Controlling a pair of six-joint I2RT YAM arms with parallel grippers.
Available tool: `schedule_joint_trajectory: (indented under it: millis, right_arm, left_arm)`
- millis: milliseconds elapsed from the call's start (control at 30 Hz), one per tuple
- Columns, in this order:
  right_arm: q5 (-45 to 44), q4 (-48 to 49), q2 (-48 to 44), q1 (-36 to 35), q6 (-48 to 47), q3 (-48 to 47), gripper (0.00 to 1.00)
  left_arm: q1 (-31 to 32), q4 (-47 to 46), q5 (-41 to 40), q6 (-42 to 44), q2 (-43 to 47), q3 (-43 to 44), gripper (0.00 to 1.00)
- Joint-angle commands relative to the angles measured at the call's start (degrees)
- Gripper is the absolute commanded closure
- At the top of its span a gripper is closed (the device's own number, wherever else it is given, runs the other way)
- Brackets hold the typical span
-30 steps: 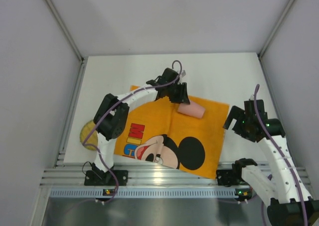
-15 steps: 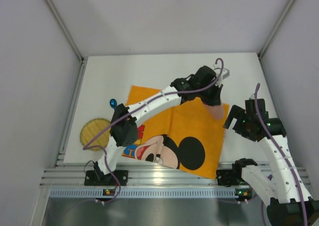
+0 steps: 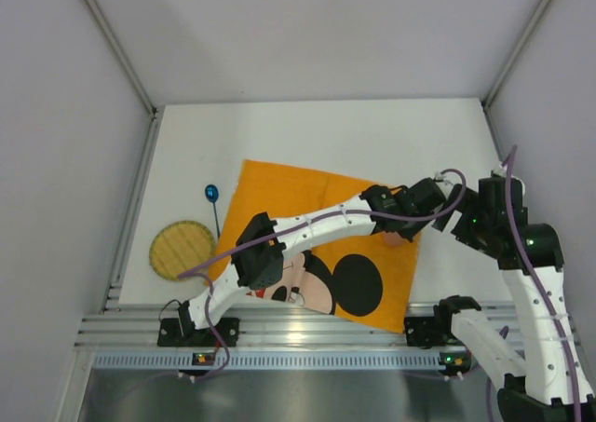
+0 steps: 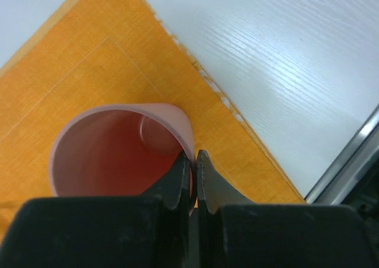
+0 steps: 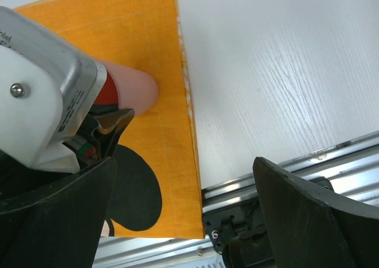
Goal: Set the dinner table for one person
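My left gripper, holding the pink cup, moves away from my base toward the mat's far edge next, then opens off the pink cup's rim.
My left gripper [image 3: 402, 226] is shut on the rim of a pink cup [image 3: 395, 238], one finger inside and one outside. The left wrist view looks down into the cup [image 4: 118, 152] between the fingertips [image 4: 194, 161]. The cup is near the right edge of the orange cartoon-mouse mat [image 3: 307, 208]; I cannot tell whether its base touches the mat. The mat lies on the white dinner table [image 3: 279, 133]. My right gripper [image 3: 468, 224] is open and empty just right of the cup [image 5: 135, 83], above the mat's right edge [image 5: 186, 132].
A round woven coaster [image 3: 182, 250] lies at the left of the mat. A blue-headed spoon [image 3: 212, 195] lies behind it. The aluminium rail [image 3: 307, 329] runs along the near edge. Grey walls stand on both sides and at the back.
My left arm has swung the pink cup from the back middle of the mat to its right edge, nearer the front. The right arm has shifted slightly right. The coaster and spoon are now uncovered.
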State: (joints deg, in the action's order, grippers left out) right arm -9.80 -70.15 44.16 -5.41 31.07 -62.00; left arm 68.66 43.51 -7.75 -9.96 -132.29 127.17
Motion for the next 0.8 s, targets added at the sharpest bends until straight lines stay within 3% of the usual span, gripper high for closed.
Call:
schedule_joint_trajectory:
  millis: [0, 167, 400, 433, 500, 633, 767]
  right_arm:
    - [-0.9, -0.6, -1.1, 0.8, 0.0, -3.0, 0.00]
    - [-0.3, -0.9, -2.5, 0.8, -0.4, -1.6, 0.00]
    - [0.5, -0.7, -3.6, 0.8, -0.8, -0.1, 0.00]
    - [0.5, -0.7, -3.6, 0.8, -0.8, -0.1, 0.00]
    - [0.5, -0.7, -3.7, 0.8, -0.9, -0.1, 0.00]
    - [0.7, -0.7, -4.0, 0.8, -0.8, 0.5, 0.00]
    - [1.0, -0.5, -4.3, 0.9, -0.7, 1.0, 0.00]
  left_arm:
    - [-0.2, 2.1, -7.0, 0.5, 0.6, 1.7, 1.00]
    - [-0.3, -0.2, -11.7, 0.7, 1.9, 1.7, 1.00]
    - [-1.0, -1.0, -10.3, -0.1, 0.4, 1.7, 0.98]
    - [-1.1, -0.9, -10.0, -0.3, 0.1, 1.3, 0.87]
    - [-1.2, -1.2, -9.2, -0.6, 0.0, 0.9, 0.80]
    - [-1.8, -1.9, -8.2, -1.6, 0.6, -0.4, 0.52]
    - [-2.7, -1.8, -7.9, -1.9, 1.3, -0.4, 0.36]
